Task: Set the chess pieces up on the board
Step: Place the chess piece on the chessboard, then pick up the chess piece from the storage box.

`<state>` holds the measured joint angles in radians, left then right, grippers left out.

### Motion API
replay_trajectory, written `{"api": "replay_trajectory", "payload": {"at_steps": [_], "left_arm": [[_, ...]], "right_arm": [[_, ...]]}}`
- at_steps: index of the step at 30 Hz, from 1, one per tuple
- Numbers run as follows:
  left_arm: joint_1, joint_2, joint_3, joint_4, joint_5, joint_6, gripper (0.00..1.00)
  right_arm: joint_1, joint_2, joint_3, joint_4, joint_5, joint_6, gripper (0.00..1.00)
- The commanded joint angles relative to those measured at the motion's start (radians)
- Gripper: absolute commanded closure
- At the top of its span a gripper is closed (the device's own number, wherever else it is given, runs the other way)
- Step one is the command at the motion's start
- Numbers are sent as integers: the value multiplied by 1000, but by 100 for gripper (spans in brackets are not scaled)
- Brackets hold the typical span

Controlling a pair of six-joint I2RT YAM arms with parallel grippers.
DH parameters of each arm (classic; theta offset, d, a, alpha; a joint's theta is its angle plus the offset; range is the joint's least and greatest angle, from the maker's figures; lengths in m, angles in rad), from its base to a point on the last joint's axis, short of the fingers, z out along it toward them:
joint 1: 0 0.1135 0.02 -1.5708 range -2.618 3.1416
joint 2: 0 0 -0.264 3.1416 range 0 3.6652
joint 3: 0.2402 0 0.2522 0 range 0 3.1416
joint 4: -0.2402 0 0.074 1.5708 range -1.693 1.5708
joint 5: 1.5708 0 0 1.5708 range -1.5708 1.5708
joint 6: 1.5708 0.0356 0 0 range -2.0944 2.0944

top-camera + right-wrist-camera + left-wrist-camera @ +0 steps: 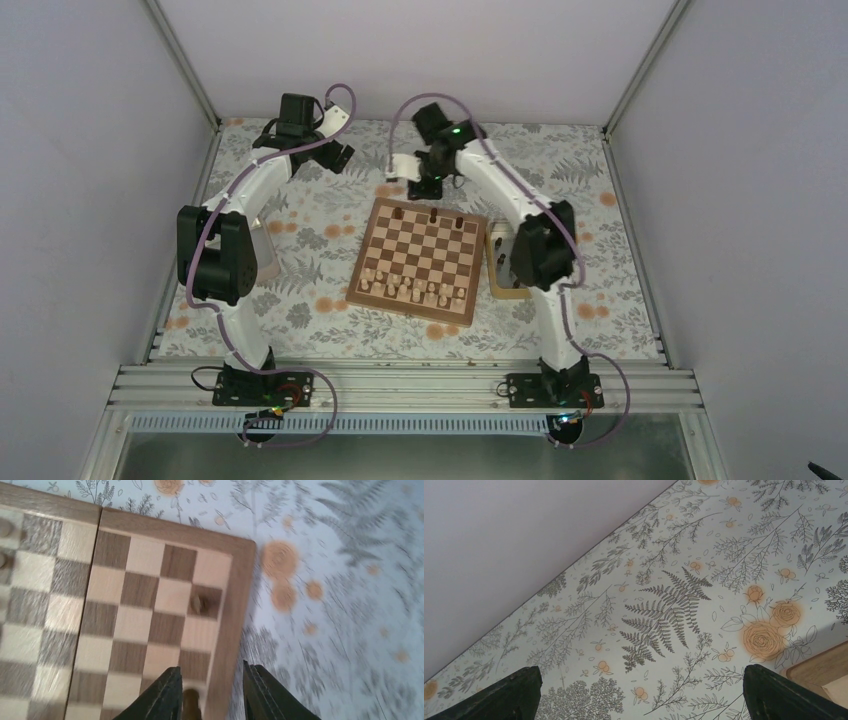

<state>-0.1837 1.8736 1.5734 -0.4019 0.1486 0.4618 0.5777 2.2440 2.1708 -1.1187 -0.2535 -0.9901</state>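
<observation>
The far row still has gaps. My right gripper swings away from the board next, back toward the tan-rimmed tray and down onto a dark piece there (501, 259).
The board (420, 260) lies mid-table. Up to three dark chess pieces (432, 214) stand along its far row, and pale chessmen (415, 288) fill the near rows. My right gripper (425, 187) hangs over the far edge. In the right wrist view the right gripper (211, 667) is open, and a dark piece (191, 706) stands between its fingers, close to the left finger (165, 692). Another dark piece (197, 604) stands on an edge-column square of the board (150, 595). My left gripper (335, 155) (644, 700) is open and empty above the cloth, far left.
A tan-rimmed tray (497, 280) lies right of the board, partly under the right arm. A pale wooden corner (819, 670) shows at the lower right of the left wrist view. Grey walls (100, 150) enclose the flowered cloth (320, 230) on three sides.
</observation>
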Motion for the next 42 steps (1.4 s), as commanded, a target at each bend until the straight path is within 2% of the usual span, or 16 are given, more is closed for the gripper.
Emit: {"api": "replay_trajectory", "payload": {"at_steps": [1, 8, 12, 15, 20, 26, 33, 42], "left_arm": [[-5, -33, -16, 4, -9, 14, 0], [-6, -11, 11, -21, 5, 6, 0], [-7, -8, 11, -20, 1, 6, 0], [-7, -1, 11, -19, -3, 6, 0], [-12, 14, 20, -25, 3, 6, 0], [-15, 19, 14, -20, -1, 6, 0], [-16, 23, 16, -22, 0, 7, 0], [-17, 24, 13, -26, 14, 14, 0]], "right_arm": [[-155, -196, -125, -42, -35, 39, 67], [-402, -471, -562, -9, 9, 58, 74], [-451, -598, -779, 71, 3, 80, 73], [-454, -621, -880, 113, -23, 99, 73], [-455, -593, -961, 155, -63, 106, 72], [-433, -587, -1026, 208, -38, 117, 70], [-417, -529, -1043, 264, -13, 133, 67], [-414, -480, -1032, 264, -5, 131, 70]]}}
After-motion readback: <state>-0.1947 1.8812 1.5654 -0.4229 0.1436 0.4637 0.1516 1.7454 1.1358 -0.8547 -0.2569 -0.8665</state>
